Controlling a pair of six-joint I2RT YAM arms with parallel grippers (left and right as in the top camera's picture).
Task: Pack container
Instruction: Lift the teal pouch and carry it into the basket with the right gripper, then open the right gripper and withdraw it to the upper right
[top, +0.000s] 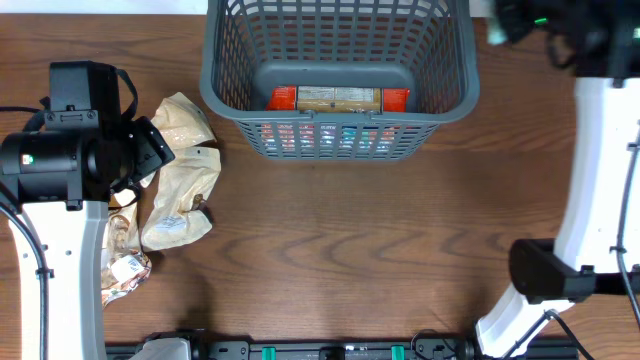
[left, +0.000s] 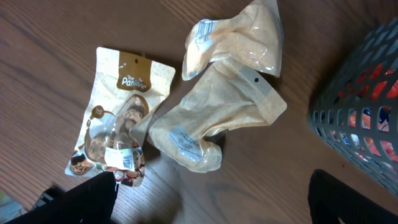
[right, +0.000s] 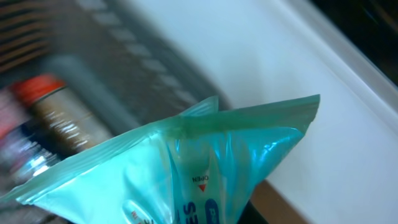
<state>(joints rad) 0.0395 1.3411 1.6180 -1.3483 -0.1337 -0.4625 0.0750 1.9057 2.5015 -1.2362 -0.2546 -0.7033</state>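
The teal packet swings over and descends in my right gripper next for release, as the red and brown packet lies below, to its left in the overhead view.
The dark grey slotted basket stands at the table's far middle, with a red and brown packet lying on its bottom. My left gripper is open and empty, hovering over three pouches: two beige ones and a printed snack pouch. The basket's corner shows at the right of the left wrist view. My right gripper is beside the basket's far right corner, shut on a teal packet held in the air. The blurred basket lies behind the teal packet.
The pouches lie in a heap at the table's left, partly under my left arm. The right arm's white base stands at the right. A white wall runs behind the basket.
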